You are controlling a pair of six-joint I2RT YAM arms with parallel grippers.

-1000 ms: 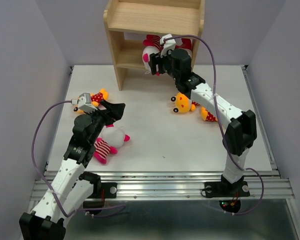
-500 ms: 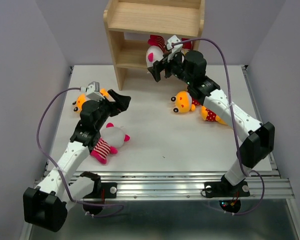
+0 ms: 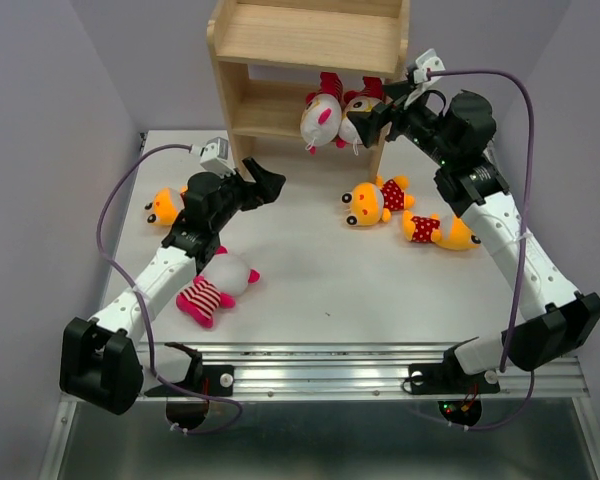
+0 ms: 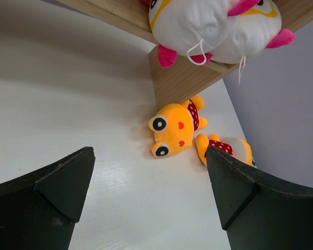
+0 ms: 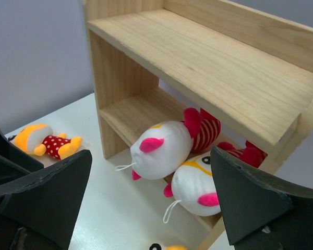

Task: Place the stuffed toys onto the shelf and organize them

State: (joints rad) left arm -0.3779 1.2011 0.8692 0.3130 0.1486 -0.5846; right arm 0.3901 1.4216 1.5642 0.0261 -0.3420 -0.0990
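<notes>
My left gripper should next move back to the third white toy, which is still off the shelf, below and back from the gripper, then tip its fingers down and go down onto its white head [image 3: 228, 274].
The wooden shelf [image 3: 310, 40] stands at the back. Two white striped toys [image 3: 321, 118] [image 3: 358, 120] lie side by side on its lowest board, heads hanging over the front edge; they also show in the right wrist view [image 5: 161, 148] [image 5: 195, 190]. A third white toy [image 3: 220, 283] lies on the table at the front left. Yellow toys lie at the left [image 3: 165, 205] and at the right [image 3: 370, 200] [image 3: 440, 230]. My right gripper [image 3: 378, 110] is open and empty, just right of the shelved toys. My left gripper [image 3: 268, 183] is open and empty, above the table, pointing at the shelf.
The shelf's side post [image 4: 182, 78] stands on the white table [image 3: 310, 280] just behind the two right-hand yellow toys [image 4: 175, 130] [image 4: 229, 148]. The shelf's upper board [image 5: 208, 67] hangs over the shelved toys. Grey walls close in both sides.
My right gripper let go of the white toy on the lower board and drew back to the right. My left arm stretched forward toward the shelf.
</notes>
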